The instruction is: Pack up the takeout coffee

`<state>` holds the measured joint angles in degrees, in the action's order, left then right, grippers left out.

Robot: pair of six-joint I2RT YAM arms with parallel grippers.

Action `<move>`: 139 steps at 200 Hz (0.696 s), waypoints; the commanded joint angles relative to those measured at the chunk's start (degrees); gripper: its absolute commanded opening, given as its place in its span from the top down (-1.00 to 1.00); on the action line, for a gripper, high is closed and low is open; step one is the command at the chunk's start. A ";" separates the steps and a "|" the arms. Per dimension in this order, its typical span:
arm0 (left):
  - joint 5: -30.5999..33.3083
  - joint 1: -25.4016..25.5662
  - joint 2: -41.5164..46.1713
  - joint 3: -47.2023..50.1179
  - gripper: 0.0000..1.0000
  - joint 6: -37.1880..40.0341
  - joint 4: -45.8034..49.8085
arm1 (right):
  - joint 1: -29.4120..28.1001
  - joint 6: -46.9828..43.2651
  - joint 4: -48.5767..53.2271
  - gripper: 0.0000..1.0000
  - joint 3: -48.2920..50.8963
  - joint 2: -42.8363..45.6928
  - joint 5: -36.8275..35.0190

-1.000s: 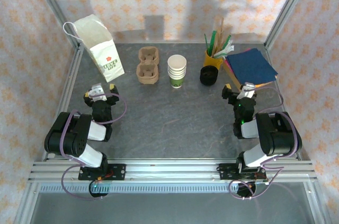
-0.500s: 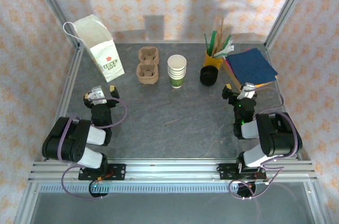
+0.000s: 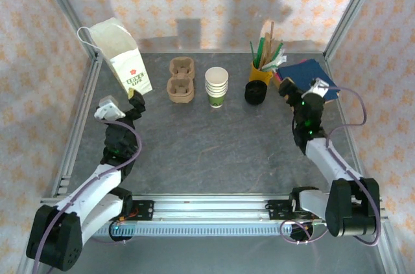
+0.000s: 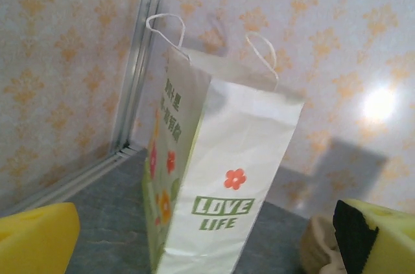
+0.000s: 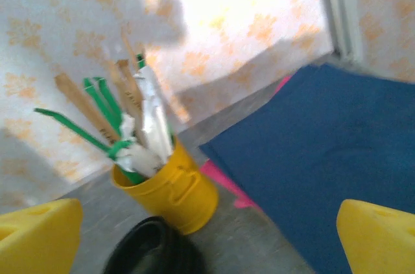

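Note:
The robot's right gripper should move across past the black lids and tip its fingers down onto the top cup's rim beside the lids, because that rim is uncovered.
The takeout coffee is out of view. My left gripper [image 3: 123, 102] hangs open just in front of a white paper bag [image 3: 120, 60] with handles and "LOVE LIFE" print. In the left wrist view the bag [image 4: 220, 177] stands upright between my yellow fingertips [image 4: 32, 238], apart from them. My right gripper [image 3: 301, 89] is open too, near the back right. Its yellow fingertips [image 5: 379, 235] frame a yellow tin [image 5: 172, 190] and a pile of black lids [image 5: 149, 251]. Nothing is held.
A brown cup carrier [image 3: 181, 79], a stack of lidless white-and-green cups [image 3: 216, 86] and the black lids [image 3: 255, 92] line the back. The yellow tin [image 3: 261, 70] holds stirrers and straws. Blue napkins [image 3: 311, 79] lie on pink ones at the right wall.
Both arms have unfolded from their rest pose and reached forward: the left toward the paper bag, the right toward the tin and napkins. Both grippers have stayed open.

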<state>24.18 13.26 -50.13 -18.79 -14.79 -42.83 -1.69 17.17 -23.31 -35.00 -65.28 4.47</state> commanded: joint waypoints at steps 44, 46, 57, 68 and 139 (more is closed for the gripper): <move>-20.55 3.06 -2.43 -18.33 -0.98 -17.58 40.05 | -11.72 7.36 43.49 -0.98 -29.41 -9.84 10.34; -20.57 3.33 -2.54 -18.68 -0.99 -17.58 40.75 | -12.27 7.47 44.24 -0.97 -30.43 -10.48 9.98; -20.74 5.20 -3.09 -20.14 -0.98 -17.17 42.78 | -15.51 7.93 47.69 -0.86 -35.56 -13.15 7.18; -20.77 7.46 -3.46 -21.51 -0.98 -15.74 44.05 | -19.06 8.97 51.17 -0.73 -40.35 -15.82 1.65; -18.84 12.69 -3.69 -26.39 -0.98 -13.97 47.02 | -27.26 11.20 59.72 -0.26 -61.73 -34.86 -8.70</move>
<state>5.74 25.63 -55.20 -43.46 -29.52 2.22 -28.71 27.46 29.41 -91.50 -94.52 -0.08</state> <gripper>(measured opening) 0.990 0.645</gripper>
